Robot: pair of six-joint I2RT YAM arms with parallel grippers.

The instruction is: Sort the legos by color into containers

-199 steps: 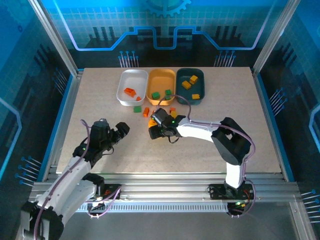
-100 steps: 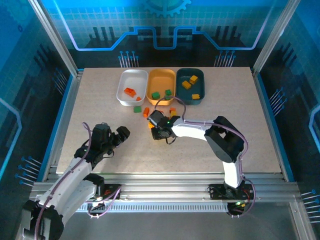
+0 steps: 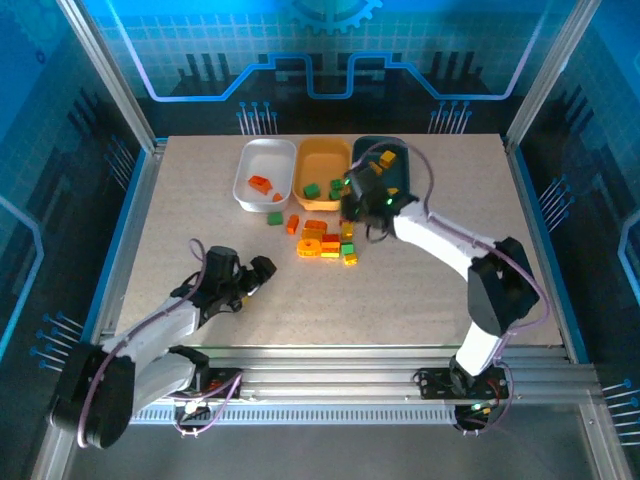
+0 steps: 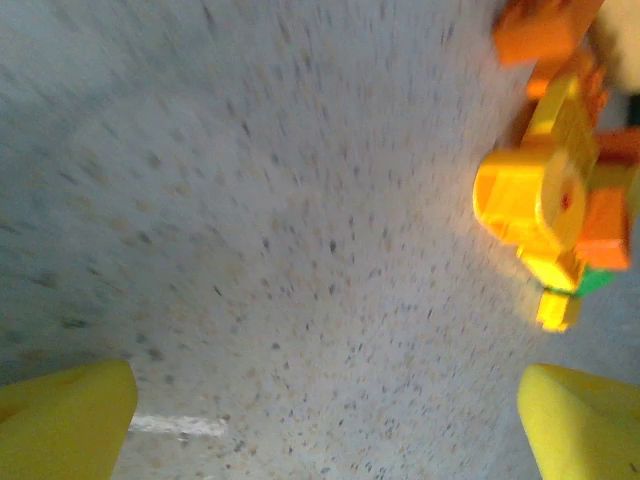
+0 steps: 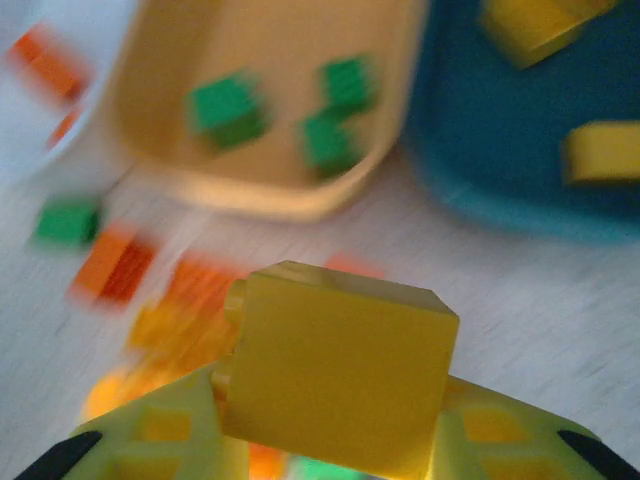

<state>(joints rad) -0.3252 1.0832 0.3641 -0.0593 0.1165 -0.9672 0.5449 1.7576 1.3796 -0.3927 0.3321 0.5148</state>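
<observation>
My right gripper needs to move outward over the dark teal tray's near end (image 5: pixel 490 145) and let go of the yellow lego (image 5: pixel 335 385), because the tray for the yellow legos is outward of the gripper.
My right gripper (image 5: pixel 335 432) is shut on a yellow lego (image 5: pixel 335 385), held above the table just in front of the orange-yellow tray (image 5: pixel 270 50) and the dark teal tray (image 5: pixel 480 120). From above, that gripper (image 3: pixel 352 205) hovers between those two trays' front edges. Green legos (image 5: pixel 225 105) lie in the orange-yellow tray (image 3: pixel 322 152), yellow ones (image 5: pixel 605 150) in the teal tray (image 3: pixel 400 172), orange-red ones (image 3: pixel 261 183) in the white tray (image 3: pixel 250 165). A loose pile of legos (image 3: pixel 326 243) sits mid-table. My left gripper (image 3: pixel 258 271) is open, low, left of the pile (image 4: pixel 555 200), nothing between its fingers (image 4: pixel 65 420).
A green lego (image 3: pixel 274 218) and an orange one (image 3: pixel 292 224) lie loose in front of the white tray. Metal frame posts and glass walls ring the table. Bare tabletop spreads to the left, right and near side of the pile.
My right arm has lifted off the pile and swung up and right toward the trays, carrying the yellow lego; the pile is uncovered. The left gripper has crept right toward the pile.
</observation>
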